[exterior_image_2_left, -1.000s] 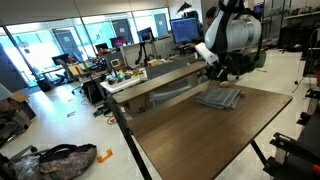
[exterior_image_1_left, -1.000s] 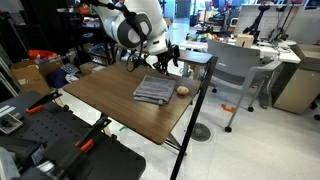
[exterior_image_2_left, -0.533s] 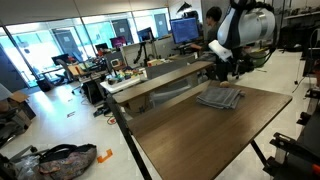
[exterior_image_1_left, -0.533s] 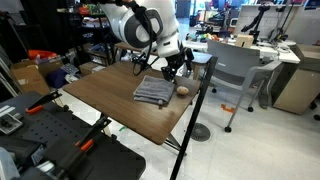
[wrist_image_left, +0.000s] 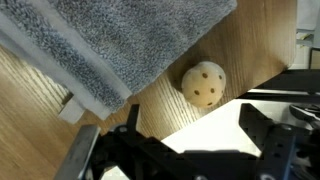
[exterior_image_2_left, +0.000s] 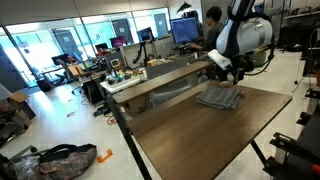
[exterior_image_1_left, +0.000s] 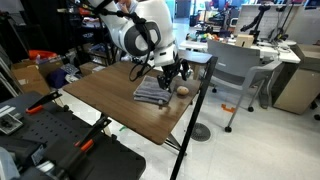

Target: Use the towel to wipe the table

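Observation:
My gripper should next move down with its open fingers around the small tan ball (exterior_image_1_left: 183, 90) (wrist_image_left: 204, 84) and close, because the ball is below it and clear of the towel's edge.
The gray folded towel (exterior_image_1_left: 152, 92) lies rumpled on the brown wood-grain table (exterior_image_1_left: 110, 100), near its far edge; it also shows in an exterior view (exterior_image_2_left: 220, 97). A small tan ball (exterior_image_1_left: 183, 90) sits beside it on the table. My gripper (exterior_image_1_left: 171, 74) hangs just above the towel's edge near the ball, also seen in an exterior view (exterior_image_2_left: 229, 72). In the wrist view the towel (wrist_image_left: 120, 40) fills the top, the ball (wrist_image_left: 204, 84) lies below it, and the gripper (wrist_image_left: 195, 140) is open and empty above the table (wrist_image_left: 40, 120) edge.
A grey chair (exterior_image_1_left: 235, 65) and white desks (exterior_image_1_left: 275, 50) stand beyond the table. A narrower brown table (exterior_image_2_left: 160, 78) runs beside it. Black equipment (exterior_image_1_left: 60, 145) sits at the near end. A bag (exterior_image_2_left: 55, 158) lies on the floor.
The arm has swung along the far edge of the table and come lower, bringing the gripper over the towel's edge by the ball. Towel and ball have not moved.

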### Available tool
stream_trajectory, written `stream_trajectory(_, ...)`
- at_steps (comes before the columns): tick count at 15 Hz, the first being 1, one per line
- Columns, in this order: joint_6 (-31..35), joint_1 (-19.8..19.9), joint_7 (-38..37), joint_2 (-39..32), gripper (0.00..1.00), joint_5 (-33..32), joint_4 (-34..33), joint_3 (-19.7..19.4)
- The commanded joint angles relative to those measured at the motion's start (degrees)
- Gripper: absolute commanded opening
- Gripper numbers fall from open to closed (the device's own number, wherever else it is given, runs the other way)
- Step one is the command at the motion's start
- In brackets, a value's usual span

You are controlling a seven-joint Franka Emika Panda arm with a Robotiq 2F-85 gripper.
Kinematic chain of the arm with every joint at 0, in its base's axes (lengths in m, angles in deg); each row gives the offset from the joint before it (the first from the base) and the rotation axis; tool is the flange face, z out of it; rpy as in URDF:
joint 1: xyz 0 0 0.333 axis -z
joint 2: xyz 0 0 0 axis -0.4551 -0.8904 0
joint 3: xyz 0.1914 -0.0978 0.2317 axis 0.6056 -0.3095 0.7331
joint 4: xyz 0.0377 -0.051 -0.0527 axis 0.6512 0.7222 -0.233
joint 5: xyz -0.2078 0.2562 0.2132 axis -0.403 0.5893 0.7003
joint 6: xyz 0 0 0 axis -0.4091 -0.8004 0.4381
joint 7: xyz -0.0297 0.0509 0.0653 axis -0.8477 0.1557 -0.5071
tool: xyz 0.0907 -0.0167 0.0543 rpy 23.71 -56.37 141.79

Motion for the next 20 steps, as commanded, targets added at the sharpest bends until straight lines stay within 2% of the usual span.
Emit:
stream_trajectory(1,-1.8,-0.9,-3.5,-3.5,1.00,-0.6,-4.1,-1.6)
stream_trajectory(8,-1.1,-0.5,-6.6,-6.4,1.00,-0.5,-9.2,-1.6)
stream_trajectory(20,-5.6,1.0,-12.5,-12.2,1.00,-1.6,-16.2,-2.9)
